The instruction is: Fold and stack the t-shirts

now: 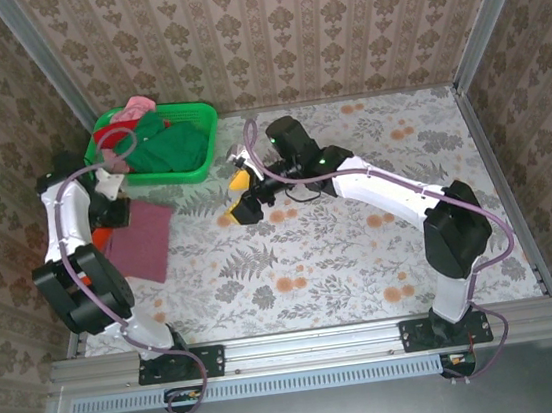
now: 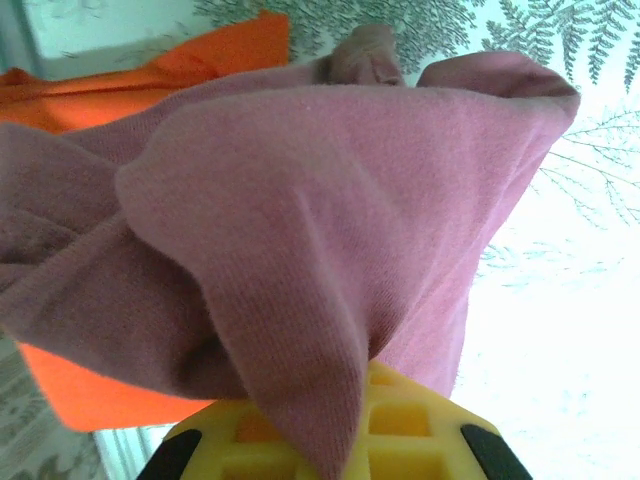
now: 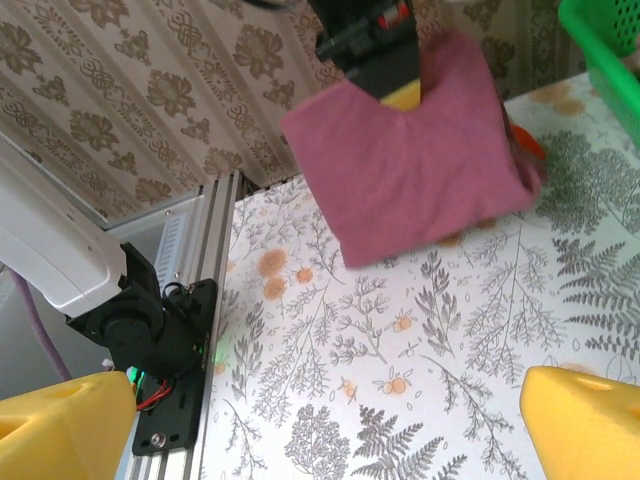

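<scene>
The left gripper needs to move next toward the side and down over the orange-red t-shirt [image 1: 103, 238] [image 2: 90, 400] to release the fold, because that shirt's edge on the wall side shows uncovered.
A folded maroon t-shirt [image 1: 144, 241] hangs over the table's left side with my left gripper [image 1: 119, 201] shut on its top edge. In the left wrist view the maroon cloth [image 2: 330, 200] bunches out of the yellow jaws [image 2: 340, 440]. Under it an orange-red t-shirt [image 2: 90, 400] lies flat, and its edge [image 1: 105, 238] peeks out by the left rail. My right gripper [image 1: 239, 196] stands open over mid-table with nothing between its fingers [image 3: 590, 425]. From the right wrist the maroon t-shirt [image 3: 410, 180] dangles from the left gripper [image 3: 385, 60].
A green plastic basket [image 1: 200, 160] at the back left holds green, red and pink t-shirts [image 1: 152, 141]. Its corner [image 3: 610, 50] is near the hanging shirt. The metal frame rail [image 1: 303, 344] runs along the near edge. Patterned walls close in the table.
</scene>
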Controlling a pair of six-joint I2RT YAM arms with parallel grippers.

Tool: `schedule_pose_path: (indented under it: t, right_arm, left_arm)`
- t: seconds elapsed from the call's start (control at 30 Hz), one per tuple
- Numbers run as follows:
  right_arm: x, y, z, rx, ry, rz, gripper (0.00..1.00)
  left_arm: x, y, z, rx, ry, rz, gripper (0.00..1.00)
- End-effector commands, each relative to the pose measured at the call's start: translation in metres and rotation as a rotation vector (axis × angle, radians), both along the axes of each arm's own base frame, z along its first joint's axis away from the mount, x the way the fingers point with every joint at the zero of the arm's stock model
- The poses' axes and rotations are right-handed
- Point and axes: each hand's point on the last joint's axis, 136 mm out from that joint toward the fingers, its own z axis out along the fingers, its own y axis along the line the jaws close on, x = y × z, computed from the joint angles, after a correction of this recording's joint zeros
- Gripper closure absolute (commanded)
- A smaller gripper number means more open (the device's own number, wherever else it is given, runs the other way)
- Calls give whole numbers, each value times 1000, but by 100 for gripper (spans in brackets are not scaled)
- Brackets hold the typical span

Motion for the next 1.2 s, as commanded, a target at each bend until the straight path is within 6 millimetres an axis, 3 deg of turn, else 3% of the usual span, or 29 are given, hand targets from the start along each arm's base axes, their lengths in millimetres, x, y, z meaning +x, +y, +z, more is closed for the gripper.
schedule_pose_path:
  t: [0.0,0.1,0.57,0.8,1.17]
  right_arm:
    - [-7,1,-9,-29,13,23,0]
    - [-9,1,-11,-35,25,27,0]
    - [-4,5,-19,-49,69,17,0]
    - [-3,8,-23,-53,97,20,0]
    - [0,11,-32,-73,129,18,0]
  left_arm:
    - [-10,3,15,9,29,-37,100]
    - [-7,12,23,18,4,-18,100]
    - [-1,56,22,69,-23,103,100]
    - [7,83,10,110,-56,182,100]
    - [10,108,-30,137,3,218,100]
